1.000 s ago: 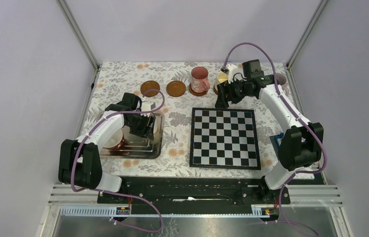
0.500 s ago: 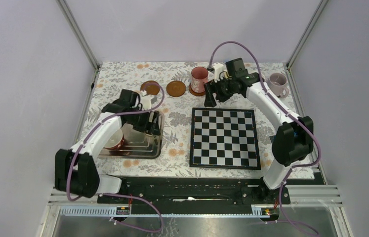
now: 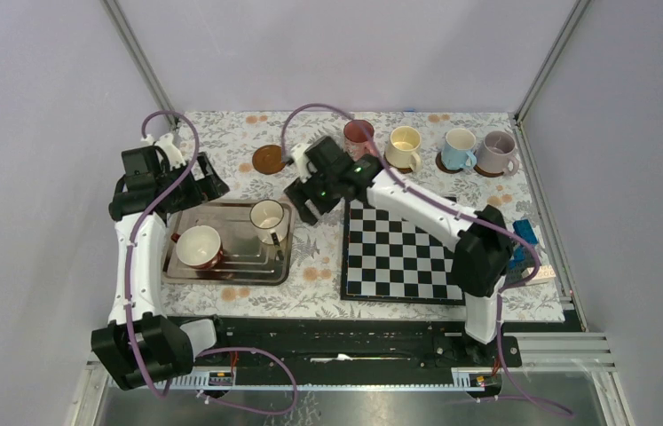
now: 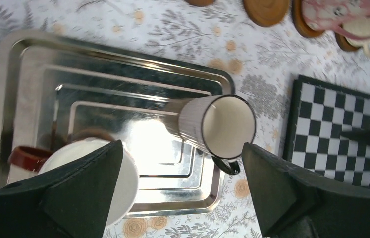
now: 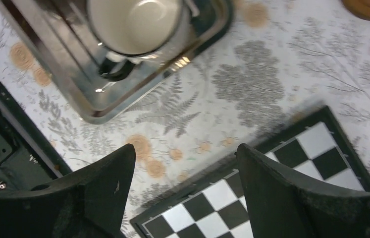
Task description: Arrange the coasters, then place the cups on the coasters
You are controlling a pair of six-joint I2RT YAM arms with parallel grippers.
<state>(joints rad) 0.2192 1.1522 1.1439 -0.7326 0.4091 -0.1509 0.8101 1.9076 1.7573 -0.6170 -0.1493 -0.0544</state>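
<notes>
The right gripper moves down and to the left in the top view next and lowers onto the white cup's black handle, which juts clear there.
Four cups stand on coasters along the back: pink (image 3: 359,135), cream-yellow (image 3: 405,142), light blue (image 3: 459,147) and lilac (image 3: 496,152). One bare coaster (image 3: 267,160) lies left of them, and the left wrist view shows another bare coaster (image 4: 267,10). The white cup (image 3: 268,217) and the dark-red cup (image 3: 199,247) stand in the metal tray (image 3: 221,277). My left gripper (image 3: 208,184) hangs open above the tray's back left, holding nothing. My right gripper (image 3: 303,209) is open and empty over the cloth between the tray corner (image 5: 173,74) and the chessboard (image 5: 291,173), close to the white cup (image 5: 133,22).
The chessboard (image 3: 403,248) lies right of centre. A small blue object (image 3: 523,235) sits by the right edge. The right forearm stretches diagonally over the chessboard's back right part. Metal frame posts rise at the back corners.
The left gripper has opened, leaving the white cup in the tray, and drawn back up and to the left. The right arm has swung left from the cream-yellow cup towards the tray.
</notes>
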